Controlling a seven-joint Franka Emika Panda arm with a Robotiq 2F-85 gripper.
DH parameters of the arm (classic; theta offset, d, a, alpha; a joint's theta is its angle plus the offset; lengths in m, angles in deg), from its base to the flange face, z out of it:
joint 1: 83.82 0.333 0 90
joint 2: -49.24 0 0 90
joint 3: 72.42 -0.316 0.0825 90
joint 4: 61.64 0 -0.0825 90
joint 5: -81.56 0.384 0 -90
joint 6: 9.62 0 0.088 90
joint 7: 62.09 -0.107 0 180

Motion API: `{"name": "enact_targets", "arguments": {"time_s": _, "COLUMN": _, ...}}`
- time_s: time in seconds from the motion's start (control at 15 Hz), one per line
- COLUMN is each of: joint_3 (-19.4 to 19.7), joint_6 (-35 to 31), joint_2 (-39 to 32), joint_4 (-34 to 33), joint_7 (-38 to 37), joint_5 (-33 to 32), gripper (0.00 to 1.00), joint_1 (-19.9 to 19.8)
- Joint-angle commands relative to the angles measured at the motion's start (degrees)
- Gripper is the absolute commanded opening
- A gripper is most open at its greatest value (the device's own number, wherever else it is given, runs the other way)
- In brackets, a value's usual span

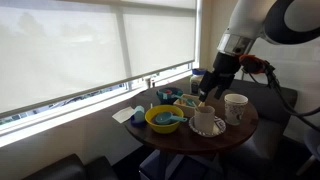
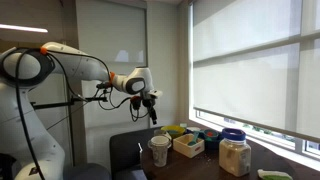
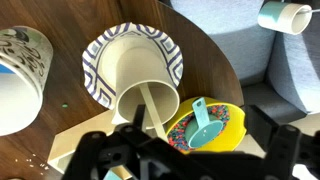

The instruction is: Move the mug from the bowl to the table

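My gripper should go down next to the mug's far side, on the side by the yellow bowl.
The cream mug (image 3: 138, 72) rests in the shallow bowl (image 3: 97, 78), which has a dark pattern inside; the mug's open mouth faces the wrist camera. Both stand on the round dark wooden table (image 3: 215, 60). In an exterior view the mug (image 1: 207, 122) sits in the bowl (image 1: 208, 132) near the table's (image 1: 238, 133) front. My gripper (image 1: 205, 96) hangs just above the mug, open and empty. Its dark fingers (image 3: 185, 160) spread across the bottom of the wrist view. In an exterior view the gripper (image 2: 152, 113) is above the table; the mug and bowl are visible there.
A tall white cup with dark marks (image 3: 20, 65) (image 1: 236, 107) stands beside the bowl. A bright yellow bowl with a teal scoop (image 3: 205, 125) (image 1: 164, 119) is close by. Boxes (image 2: 188, 143) and a jar (image 2: 235, 155) crowd the table. Another white cup (image 3: 285, 15) lies on the grey seat.
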State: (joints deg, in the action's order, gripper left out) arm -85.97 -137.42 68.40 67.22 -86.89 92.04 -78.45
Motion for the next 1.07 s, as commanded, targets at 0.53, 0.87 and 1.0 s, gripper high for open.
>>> {"name": "enact_targets", "arguments": {"time_s": 0.53, "joint_3": -0.42, "joint_6": -3.00, "joint_2": -3.53, "joint_4": -0.84, "joint_7": 1.12, "joint_5": -4.68, "gripper": 1.00, "joint_1": -0.02}}
{"name": "enact_targets", "arguments": {"time_s": 0.87, "joint_3": 0.40, "joint_6": -5.51, "joint_2": -10.01, "joint_4": -2.99, "joint_7": 6.15, "joint_5": -4.63, "gripper": 1.00, "joint_1": 1.37}}
{"name": "enact_targets", "arguments": {"time_s": 1.0, "joint_3": 0.42, "joint_6": -6.23, "joint_2": -11.93, "joint_4": -3.64, "joint_7": 7.74, "joint_5": -4.53, "gripper": 0.96, "joint_1": 1.90}}
